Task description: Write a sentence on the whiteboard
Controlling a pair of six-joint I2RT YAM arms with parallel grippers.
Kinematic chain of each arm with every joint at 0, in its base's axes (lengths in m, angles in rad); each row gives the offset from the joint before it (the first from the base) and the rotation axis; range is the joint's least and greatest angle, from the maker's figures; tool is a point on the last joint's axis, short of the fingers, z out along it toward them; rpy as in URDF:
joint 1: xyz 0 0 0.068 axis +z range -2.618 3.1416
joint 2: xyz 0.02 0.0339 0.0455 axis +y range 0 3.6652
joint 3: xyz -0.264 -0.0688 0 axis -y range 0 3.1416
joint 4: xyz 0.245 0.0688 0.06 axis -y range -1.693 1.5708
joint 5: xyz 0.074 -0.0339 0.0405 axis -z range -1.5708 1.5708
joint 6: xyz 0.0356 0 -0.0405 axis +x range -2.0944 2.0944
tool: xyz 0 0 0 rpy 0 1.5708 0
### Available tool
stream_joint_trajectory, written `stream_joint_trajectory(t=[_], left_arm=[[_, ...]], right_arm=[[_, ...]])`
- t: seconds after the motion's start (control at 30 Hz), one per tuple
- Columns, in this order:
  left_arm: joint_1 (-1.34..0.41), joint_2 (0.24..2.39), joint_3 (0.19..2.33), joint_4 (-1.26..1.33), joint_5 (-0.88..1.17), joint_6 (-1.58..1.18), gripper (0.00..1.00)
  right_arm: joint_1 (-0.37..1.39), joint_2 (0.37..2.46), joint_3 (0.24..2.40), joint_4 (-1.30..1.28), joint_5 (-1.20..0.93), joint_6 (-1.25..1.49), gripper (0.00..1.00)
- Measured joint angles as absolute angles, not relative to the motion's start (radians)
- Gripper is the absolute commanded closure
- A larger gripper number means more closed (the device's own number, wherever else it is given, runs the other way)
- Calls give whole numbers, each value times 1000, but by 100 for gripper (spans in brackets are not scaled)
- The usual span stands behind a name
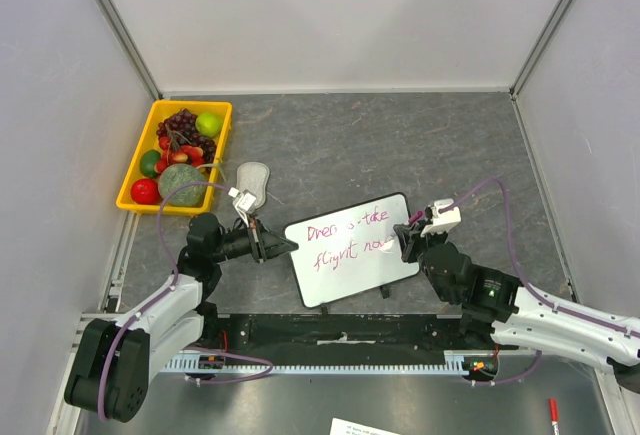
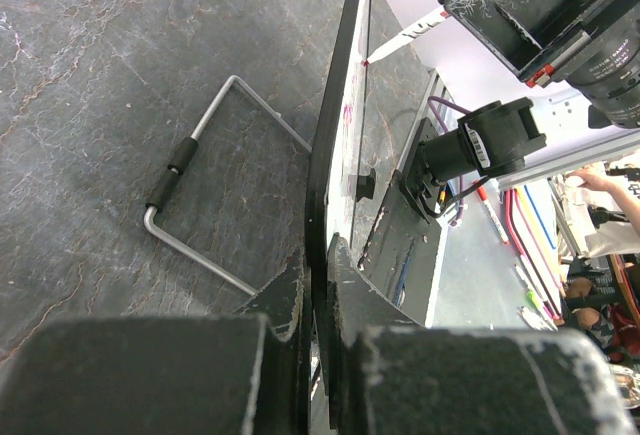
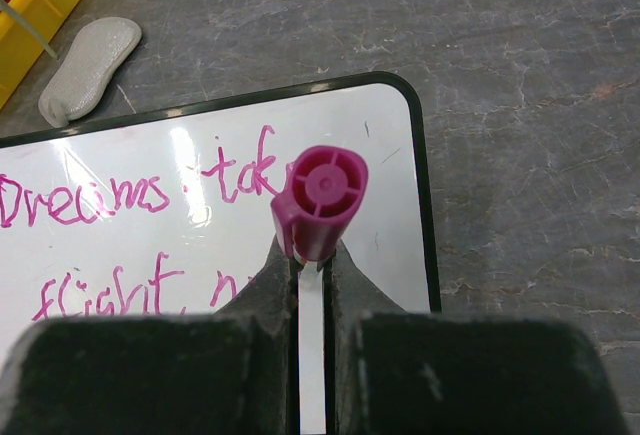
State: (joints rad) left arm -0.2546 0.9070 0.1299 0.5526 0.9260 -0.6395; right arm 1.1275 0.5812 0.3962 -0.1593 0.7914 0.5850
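I should next finish the last letter of the second line with the marker in my right gripper; it's too early to move it back and down to the bare tabletop by the board's near corner (image 1: pixel 407 296) and release it.
The whiteboard (image 1: pixel 350 280) lies tilted in the middle of the grey table. The magenta sentence (image 1: pixel 345 227) runs across it in two lines, "Dreams take" above "flight" and a few more letters (image 3: pixel 90 200). My left gripper (image 1: pixel 283 246) is shut on the whiteboard's black left edge (image 2: pixel 335 135), its jaws (image 2: pixel 318 250) pinching the frame. My right gripper (image 1: pixel 410 240) is shut on a magenta marker (image 3: pixel 320 200) over the board's right part (image 3: pixel 390 155), at the end of the second line. The marker's tip is hidden under its barrel in the right wrist view.
A yellow bin (image 1: pixel 140 195) of fruit sits at the far left. A grey oval eraser pad (image 1: pixel 252 180) lies beside it, behind the left gripper. A bent metal wire stand (image 2: pixel 200 195) lies under the board. A red pen (image 1: pixel 552 410) lies off the table, front right.
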Motion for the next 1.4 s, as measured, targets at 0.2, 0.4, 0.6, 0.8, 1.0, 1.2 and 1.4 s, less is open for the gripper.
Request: stream_joint_trajectory(t=[0.2,0.4,0.6,0.8,1.0,1.2,1.4], left_arm=[[-255,907,130,553,926,-640,98],[-255,907,130,553,926,-640,98],[-255,907,130,553,926,-640,98],[-255,907,130,552,926,-640,98],[-255,907,130,552,926,-640,98],[-255,907,130,552,926,-640,98],[-255,907,130,552,926,-640,98]], right_arm=[[1127,564,387,-166,792,602,100],[1127,565,387,-167,794,603,100],[1127,576,388,-167,796,603,100],[1127,584,388,-167,796,610,100],[1127,581,388,-173,802,614,100],[1125,575,394,-198,817,610,100],[1121,573,401,-198,846,585,100]])
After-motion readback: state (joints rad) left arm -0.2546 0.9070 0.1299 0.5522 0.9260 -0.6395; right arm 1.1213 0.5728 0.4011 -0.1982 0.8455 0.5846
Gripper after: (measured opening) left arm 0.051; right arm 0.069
